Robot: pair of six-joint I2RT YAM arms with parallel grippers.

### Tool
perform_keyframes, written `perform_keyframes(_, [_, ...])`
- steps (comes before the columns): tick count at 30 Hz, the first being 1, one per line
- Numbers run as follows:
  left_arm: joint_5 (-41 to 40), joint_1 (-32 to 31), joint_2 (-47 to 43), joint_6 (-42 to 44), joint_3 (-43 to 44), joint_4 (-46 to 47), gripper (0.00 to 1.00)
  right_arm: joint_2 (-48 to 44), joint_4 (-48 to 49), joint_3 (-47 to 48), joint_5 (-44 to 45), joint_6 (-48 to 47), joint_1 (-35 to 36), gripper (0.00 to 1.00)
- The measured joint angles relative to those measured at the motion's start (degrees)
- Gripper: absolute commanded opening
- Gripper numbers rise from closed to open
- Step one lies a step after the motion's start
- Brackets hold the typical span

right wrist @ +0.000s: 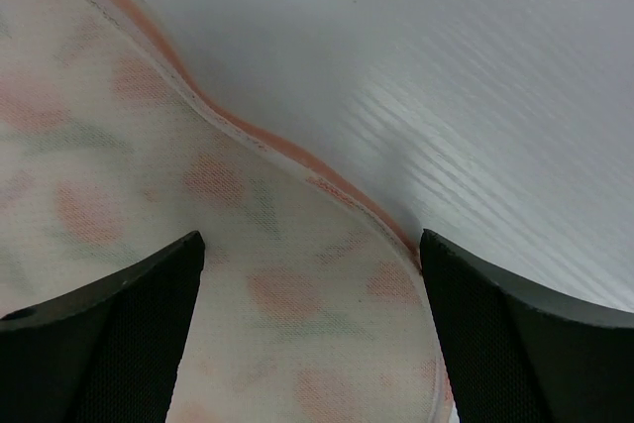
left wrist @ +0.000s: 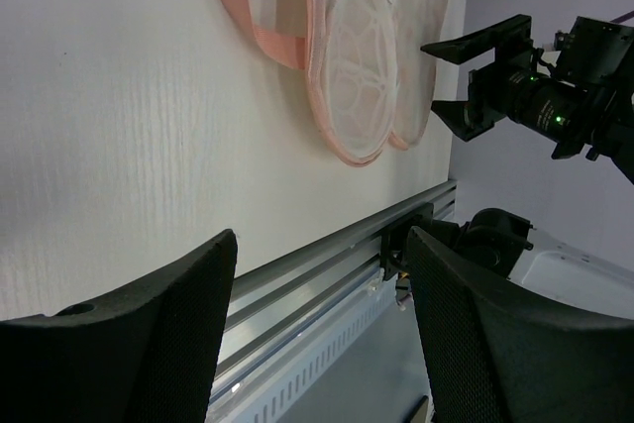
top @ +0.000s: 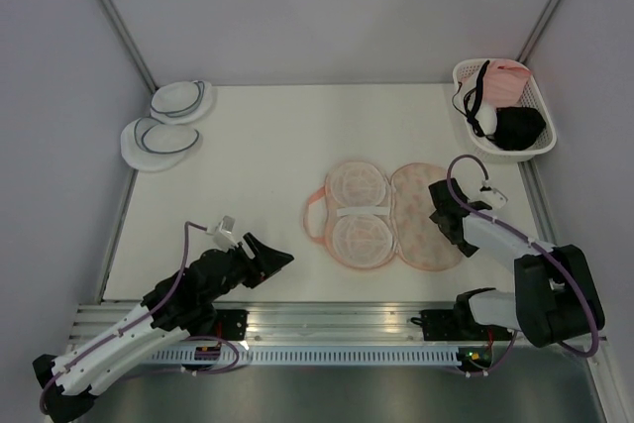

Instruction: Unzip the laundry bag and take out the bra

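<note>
The right gripper will next slide to the left in the top view and push the pink trim of the bag's floral half along. It will then close on the trim, since one finger stands against it.
The laundry bag (top: 386, 215) lies spread flat right of the table's middle, with a pale pink two-lobed half on the left and a floral half on the right. No bra shows in it. The bra (top: 484, 122), a white cup with thin black straps, lies in the white basket (top: 543, 111) at the back right. My right gripper (top: 439, 207) is open and empty, low over the floral half's right edge (right wrist: 198, 195), with its fingers (right wrist: 119, 334) on either side of the fabric. My left gripper (top: 282, 260) is open and empty near the front edge, left of the bag (left wrist: 357, 56).
The basket also holds a black garment (top: 519, 128) and a pink garment (top: 506, 79). Two white round pouches (top: 183, 99) (top: 157, 141) with dark grey-blue trim lie at the back left. A metal rail (top: 327, 322) runs along the front edge. Walls enclose the table.
</note>
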Motion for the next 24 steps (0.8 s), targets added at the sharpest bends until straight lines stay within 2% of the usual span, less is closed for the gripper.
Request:
perform_keyframes(5, [-0.02,0.0,0.0,0.0,-0.09,-0.92,0.74,0.28,3.48,-0.76,-0.09,-0.33,0.0,0.88])
perform_keyframes(11, [-0.04,0.0,-0.11,-0.02,-0.94,-1.2,0.74,1.77,9.79,-0.81,-1.99,-6.43,-0.15,0.83])
perform_keyframes(17, [-0.07,0.0,-0.44,-0.04,-1.36,-1.53,0.74,5.68,22.38,1.29,-12.37,-9.94,1.09,0.77])
perform_keyframes(24, [-0.28,0.0,-0.48,-0.04,-1.36,-1.88,0.74,10.23,33.07,2.71,-24.55,-9.79,7.28,0.75])
